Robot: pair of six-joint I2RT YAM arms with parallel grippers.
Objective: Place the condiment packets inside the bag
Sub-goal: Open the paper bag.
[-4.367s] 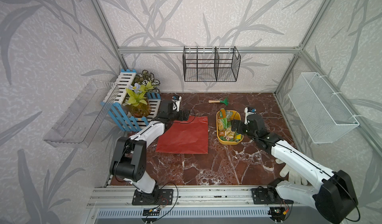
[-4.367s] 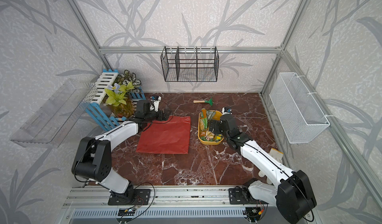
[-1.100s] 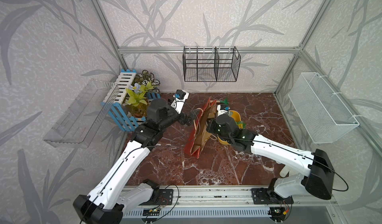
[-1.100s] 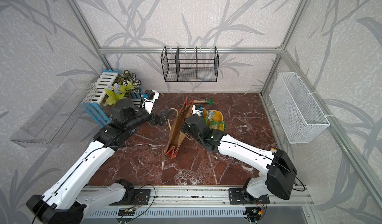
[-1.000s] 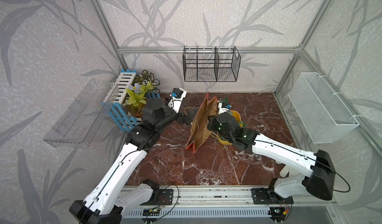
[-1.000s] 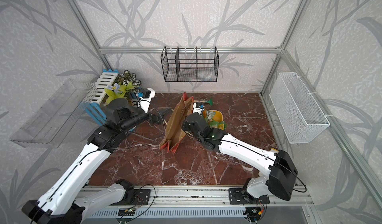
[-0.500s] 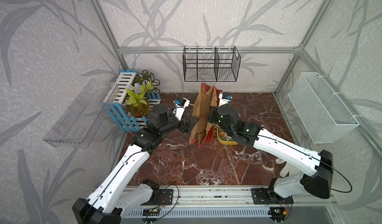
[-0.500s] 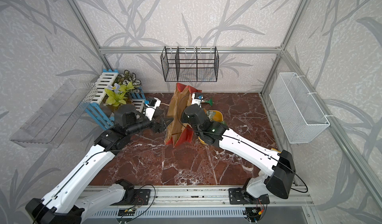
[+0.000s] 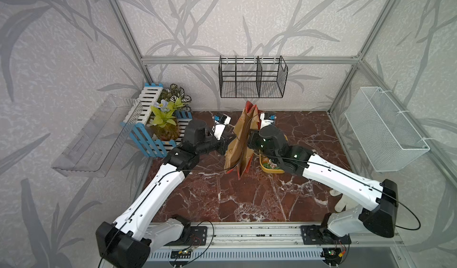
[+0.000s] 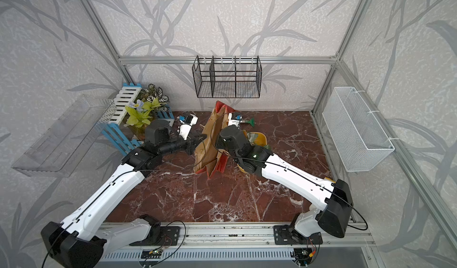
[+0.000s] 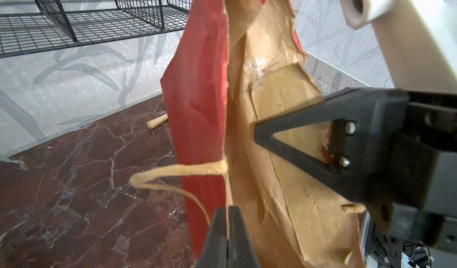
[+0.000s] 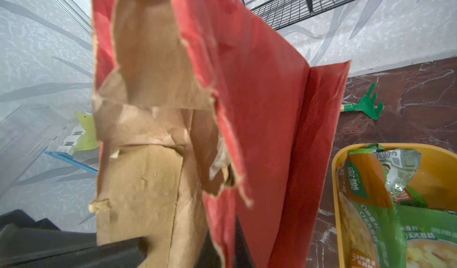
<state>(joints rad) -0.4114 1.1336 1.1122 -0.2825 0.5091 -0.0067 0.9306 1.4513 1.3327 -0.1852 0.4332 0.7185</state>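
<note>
The bag [image 9: 241, 140] hangs, so my right gripper should tilt down, lower the bag's opposite side onto the tabletop below it beside the yellow tub and let that side go.
The red bag [image 9: 241, 140] [image 10: 210, 143] stands upright at mid table, its brown inside showing. It hangs between both grippers. My left gripper [image 11: 228, 208] [image 9: 226, 145] is shut on one edge of the bag's rim, beside a pale cord handle [image 11: 173, 172]. My right gripper [image 12: 222, 249] [image 10: 217, 143] is shut on the opposite wall, and one of its fingers [image 11: 291, 155] shows inside the mouth. Green and orange condiment packets [image 12: 371, 205] [image 9: 269, 161] lie in a yellow tub [image 12: 333, 180] [image 10: 262, 137] just right of the bag.
A green toy rake [image 12: 368, 104] [image 10: 249, 122] lies behind the tub. A blue-and-white crate with plants [image 9: 158, 125] stands at the back left. A black wire basket [image 9: 252, 81] hangs on the back wall and a white mesh basket [image 9: 385, 130] on the right wall.
The bag has stayed upright and has moved toward the back. My left gripper came in and shut on its rim. The right gripper was already at the bag and stayed on it.
</note>
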